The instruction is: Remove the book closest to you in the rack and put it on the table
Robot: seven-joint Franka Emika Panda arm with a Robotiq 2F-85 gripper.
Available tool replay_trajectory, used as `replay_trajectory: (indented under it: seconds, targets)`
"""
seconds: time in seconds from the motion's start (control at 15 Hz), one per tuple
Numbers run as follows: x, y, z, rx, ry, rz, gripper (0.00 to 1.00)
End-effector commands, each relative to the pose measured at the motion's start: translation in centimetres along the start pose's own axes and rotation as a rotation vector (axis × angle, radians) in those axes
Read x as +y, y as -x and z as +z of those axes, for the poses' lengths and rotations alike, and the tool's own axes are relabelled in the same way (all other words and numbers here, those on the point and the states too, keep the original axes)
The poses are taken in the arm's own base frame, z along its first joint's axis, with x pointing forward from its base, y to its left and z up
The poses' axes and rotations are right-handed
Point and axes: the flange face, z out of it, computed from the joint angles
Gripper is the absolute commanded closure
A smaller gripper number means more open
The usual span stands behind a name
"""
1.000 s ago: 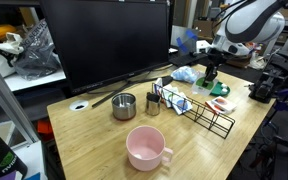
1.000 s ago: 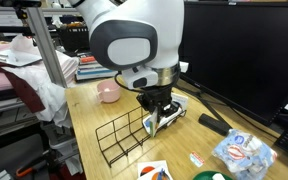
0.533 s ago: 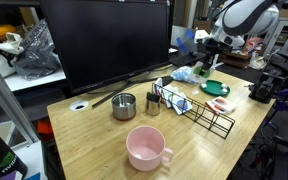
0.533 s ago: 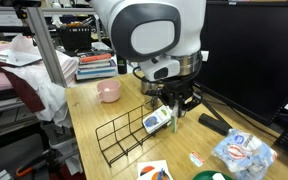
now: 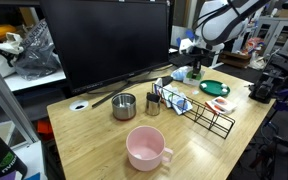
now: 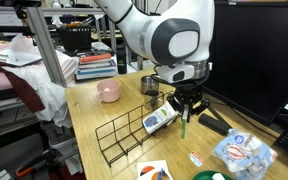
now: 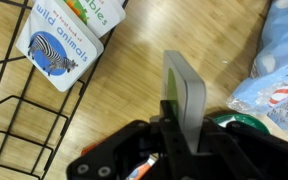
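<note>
The wood beside the rack is clear, so my gripper will next go down toward the "wild animals" book and bring the upright grey-green book there.
My gripper (image 7: 180,128) is shut on a thin grey-green book (image 7: 185,92), seen edge-on in the wrist view. In both exterior views the gripper (image 6: 187,103) (image 5: 196,68) holds the book (image 6: 183,124) upright above the light wooden table (image 5: 94,140), just past the end of the black wire rack (image 6: 122,142) (image 5: 206,112). A "wild animals" book with a zebra (image 7: 68,36) still leans at the rack's end (image 6: 159,121).
A pink mug (image 5: 146,147) and a metal cup (image 5: 124,105) stand near the rack. A green plate (image 5: 214,88) and a blue-white plastic bag (image 6: 242,150) lie beside the gripper. A large monitor (image 5: 104,40) stands behind. A grommet hole (image 5: 80,104) is in the table.
My gripper has moved away from the rack towards the monitor, carrying the thin book with it. The zebra book stays in the rack.
</note>
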Motion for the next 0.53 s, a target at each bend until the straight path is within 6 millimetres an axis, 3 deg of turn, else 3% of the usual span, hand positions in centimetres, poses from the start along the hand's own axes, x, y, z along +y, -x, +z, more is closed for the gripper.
replay_trajectory:
  seconds: [0.0,0.47]
  targets:
    - [-1.0,2.1,1.4,0.073,0.029,-0.031,0.96]
    - [-1.5,4.9,5.7,0.129,0.059,-0.054,0.96]
